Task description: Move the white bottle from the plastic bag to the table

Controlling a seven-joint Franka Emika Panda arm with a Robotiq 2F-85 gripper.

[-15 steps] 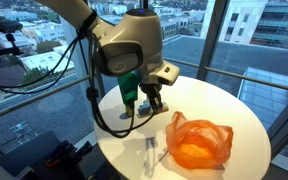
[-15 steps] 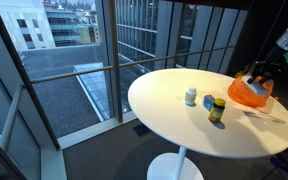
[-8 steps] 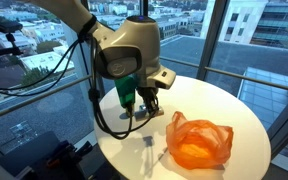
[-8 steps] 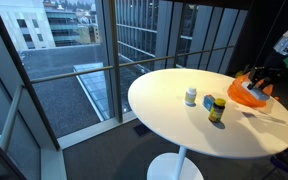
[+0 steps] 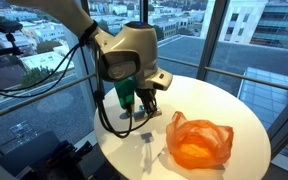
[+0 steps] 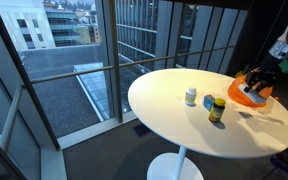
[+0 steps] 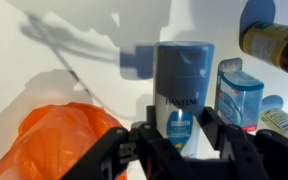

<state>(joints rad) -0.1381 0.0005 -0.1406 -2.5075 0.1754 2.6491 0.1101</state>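
Note:
My gripper moves down and away from the orange plastic bag [image 6: 249, 93] next, to the bare tabletop [image 6: 234, 115] beside the blue-capped container, because the bottle still hangs above the table.
In the wrist view, a white Pantene bottle [image 7: 181, 85] with a blue label stands upright between my gripper's [image 7: 181, 122] two black fingers, which are shut on its sides. The orange plastic bag [image 7: 64, 140] lies to the left of the bottle, apart from it. In both exterior views the gripper [image 5: 144, 100] [image 6: 260, 80] hangs low over the round white table [image 5: 219, 100] [image 6: 174, 115], beside the bag [image 5: 197, 142] [image 6: 249, 93]. The bottle is too small to make out there.
An amber bottle [image 7: 276, 45] and a blue-capped container [image 7: 242, 95] lie on the table close to the right of the held bottle. A small white jar [image 6: 191, 96] and a dark yellow-lidded bottle [image 6: 216, 108] stand mid-table. Windows surround the table.
The arm has shifted slightly away from the orange bag and a little lower, with the bottle still in the gripper. The bag has not moved.

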